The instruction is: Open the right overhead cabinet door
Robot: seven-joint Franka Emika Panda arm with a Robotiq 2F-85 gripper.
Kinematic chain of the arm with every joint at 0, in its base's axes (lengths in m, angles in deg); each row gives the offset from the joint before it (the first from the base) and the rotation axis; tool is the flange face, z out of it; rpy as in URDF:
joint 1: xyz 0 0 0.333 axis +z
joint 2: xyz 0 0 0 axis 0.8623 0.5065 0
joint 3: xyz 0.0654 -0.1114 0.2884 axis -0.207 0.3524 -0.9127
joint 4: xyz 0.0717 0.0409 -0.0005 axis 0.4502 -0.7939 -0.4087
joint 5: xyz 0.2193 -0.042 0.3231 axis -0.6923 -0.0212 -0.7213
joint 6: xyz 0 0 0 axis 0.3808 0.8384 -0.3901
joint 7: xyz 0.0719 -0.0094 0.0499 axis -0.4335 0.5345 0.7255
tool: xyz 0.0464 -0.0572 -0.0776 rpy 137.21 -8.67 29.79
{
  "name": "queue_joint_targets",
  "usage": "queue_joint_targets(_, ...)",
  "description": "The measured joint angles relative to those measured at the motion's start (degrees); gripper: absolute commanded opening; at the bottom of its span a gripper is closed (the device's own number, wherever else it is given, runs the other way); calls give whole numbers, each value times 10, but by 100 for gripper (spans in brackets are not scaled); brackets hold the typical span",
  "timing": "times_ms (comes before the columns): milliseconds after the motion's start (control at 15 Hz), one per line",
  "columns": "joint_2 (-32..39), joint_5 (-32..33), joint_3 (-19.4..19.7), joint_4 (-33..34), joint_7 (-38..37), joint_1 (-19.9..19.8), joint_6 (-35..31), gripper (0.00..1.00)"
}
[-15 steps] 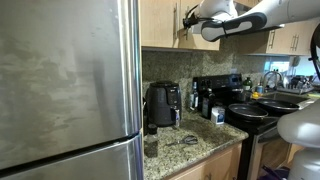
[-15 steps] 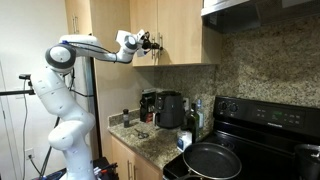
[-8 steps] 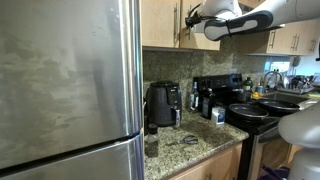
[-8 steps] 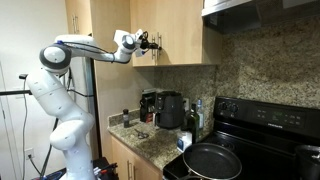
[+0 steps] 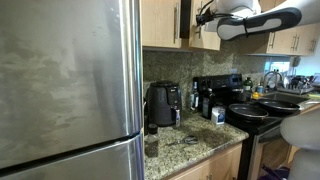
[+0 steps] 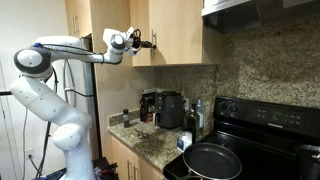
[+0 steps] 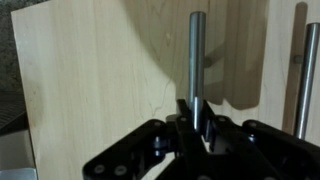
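Observation:
The door is only open a little, so my gripper should next pull back, holding the handle's upper part (image 7: 195,101), swing away from the twin door, and then release.
The right overhead cabinet door (image 7: 90,80) is light-tan wood with a slim vertical metal bar handle (image 7: 197,50). My gripper (image 7: 196,112) is shut on the upper part of that handle. In both exterior views the gripper (image 5: 200,17) (image 6: 151,42) is at the door (image 5: 208,42) (image 6: 180,30). The door stands slightly ajar, with a dark gap (image 5: 184,22) between it and the twin door (image 5: 160,22). The twin door's handle (image 7: 310,70) shows at the edge of the wrist view.
A steel fridge (image 5: 70,80) stands beside the cabinets. On the granite counter (image 6: 150,145) are a black air fryer (image 6: 170,108) and small bottles. A black stove (image 6: 270,115) holds a pan (image 6: 212,160) under the range hood (image 6: 250,8).
The gripper has pulled back from the cabinet with the handle in it. The right door has swung out a little, and a dark gap has opened beside the twin door.

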Motion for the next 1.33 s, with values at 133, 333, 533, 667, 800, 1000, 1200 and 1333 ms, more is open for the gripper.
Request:
queue_joint_targets(133,-34,-15,13,-29,11,5,1,4)
queue_joint_targets(333,-91,-43,32,-71,36,9,10,4)
queue_joint_targets(533,-153,-67,57,-111,64,10,37,4)
queue_joint_targets(667,-197,-75,81,-135,85,9,64,4)
queue_joint_targets(800,-224,-98,109,-159,116,20,63,4)
queue_joint_targets(1000,-235,-126,143,-174,167,46,58,4)
queue_joint_targets(1200,-244,-146,177,-184,215,75,58,4)
queue_joint_targets(1333,-250,-156,201,-190,244,95,59,4)
